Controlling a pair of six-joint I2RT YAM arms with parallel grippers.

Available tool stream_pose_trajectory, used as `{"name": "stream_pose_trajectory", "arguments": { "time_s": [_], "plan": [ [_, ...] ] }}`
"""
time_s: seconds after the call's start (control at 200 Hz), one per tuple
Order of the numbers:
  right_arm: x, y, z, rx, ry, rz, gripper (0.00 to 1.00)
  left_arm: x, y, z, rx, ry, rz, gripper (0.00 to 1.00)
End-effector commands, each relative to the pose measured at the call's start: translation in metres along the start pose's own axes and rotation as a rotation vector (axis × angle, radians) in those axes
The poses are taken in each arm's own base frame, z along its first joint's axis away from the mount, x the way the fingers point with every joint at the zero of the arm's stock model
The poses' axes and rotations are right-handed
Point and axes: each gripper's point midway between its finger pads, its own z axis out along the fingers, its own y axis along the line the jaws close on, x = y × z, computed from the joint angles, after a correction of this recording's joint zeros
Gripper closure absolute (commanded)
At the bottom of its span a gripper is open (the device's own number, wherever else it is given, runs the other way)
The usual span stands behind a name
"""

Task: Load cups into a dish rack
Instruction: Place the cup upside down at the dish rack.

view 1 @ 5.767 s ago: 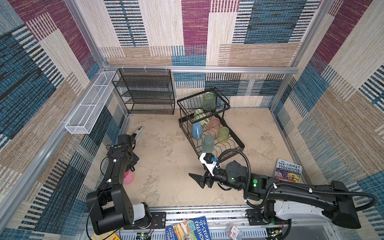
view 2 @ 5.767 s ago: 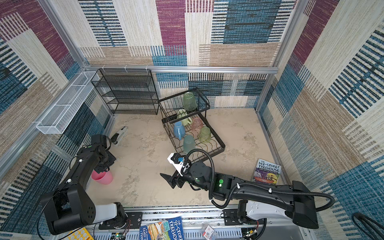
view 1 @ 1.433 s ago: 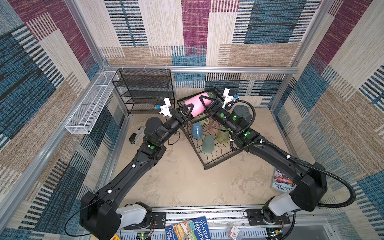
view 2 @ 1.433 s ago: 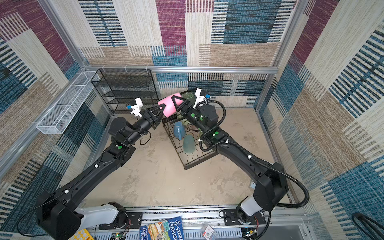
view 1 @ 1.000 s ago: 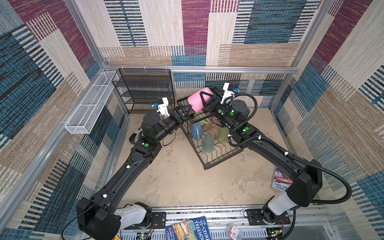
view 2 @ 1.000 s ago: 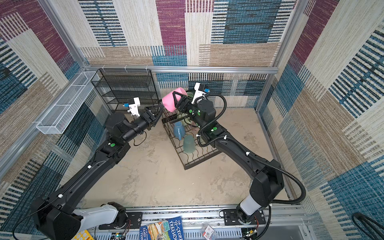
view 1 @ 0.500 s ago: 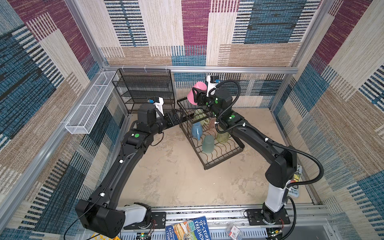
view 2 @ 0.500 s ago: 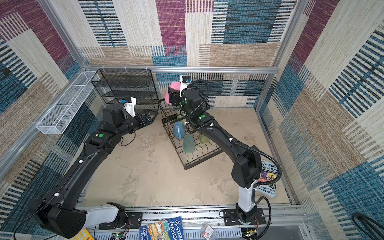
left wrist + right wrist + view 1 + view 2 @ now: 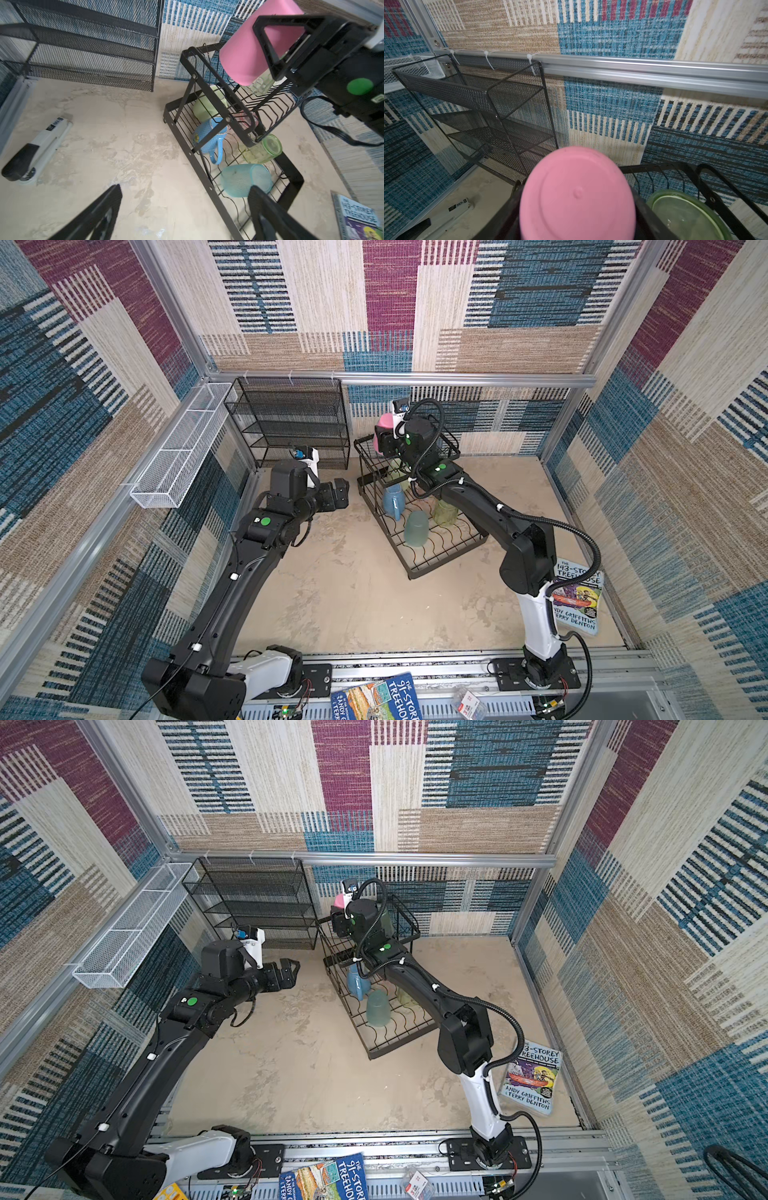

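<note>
My right gripper moves down next and releases the opaque pink cup beside the green tumbler, as the free corner of the raised basket [image 9: 380,463] lies below the gripper.
My right gripper [image 9: 386,441] is shut on the opaque pink cup [image 9: 383,428], bottom up above the left corner of the dish rack's [image 9: 440,561] raised basket. In the right wrist view its fingers flank the cup [image 9: 577,195]; a green tumbler [image 9: 685,216] sits in the basket beside it. On the lower tray lie a blue flowered mug [image 9: 209,135], a teal tumbler [image 9: 243,179], a green tumbler [image 9: 264,148], a pale green mug [image 9: 205,104] and a translucent pink one [image 9: 248,121]. My left gripper [image 9: 337,494] hangs open and empty, left of the rack.
A black mesh shelf unit [image 9: 291,418] stands against the back wall, left of the rack. A white mesh trough [image 9: 178,448] hangs on the left wall. A white and black stapler [image 9: 35,151] lies on the floor near it. A book [image 9: 577,597] lies at the right.
My left gripper opened off the pink cup and drew back to the left. The right gripper took the cup and swung it up and back, bottom up, over the raised basket.
</note>
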Motion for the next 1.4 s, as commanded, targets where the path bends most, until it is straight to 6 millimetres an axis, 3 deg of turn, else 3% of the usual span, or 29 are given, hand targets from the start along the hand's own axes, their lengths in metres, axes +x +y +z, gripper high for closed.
{"name": "stream_pose_trajectory", "arguments": {
  "time_s": [0.0,0.421,0.631,0.796,1.002,1.392],
  "plan": [
    [0.007,-0.001,0.003,0.031,0.012,-0.044,0.42,-0.005,0.007,-0.002,-0.03,-0.038,0.043,0.02],
    [0.045,0.004,0.006,0.046,0.076,-0.073,0.41,-0.008,0.025,-0.006,-0.028,-0.078,-0.026,0.03],
    [0.057,0.003,0.005,0.05,0.099,-0.077,0.36,-0.009,0.033,-0.006,-0.039,-0.084,-0.047,0.03],
    [0.055,0.003,0.002,0.047,0.096,-0.079,0.24,-0.01,0.038,-0.006,-0.045,-0.092,-0.059,0.03],
    [0.038,0.005,-0.003,0.035,0.065,-0.072,0.11,-0.01,0.041,-0.007,-0.048,-0.098,-0.073,0.03],
    [0.011,0.012,-0.01,0.011,0.024,-0.063,0.02,-0.01,0.047,-0.007,-0.055,-0.104,-0.089,0.03]
  ]
}}
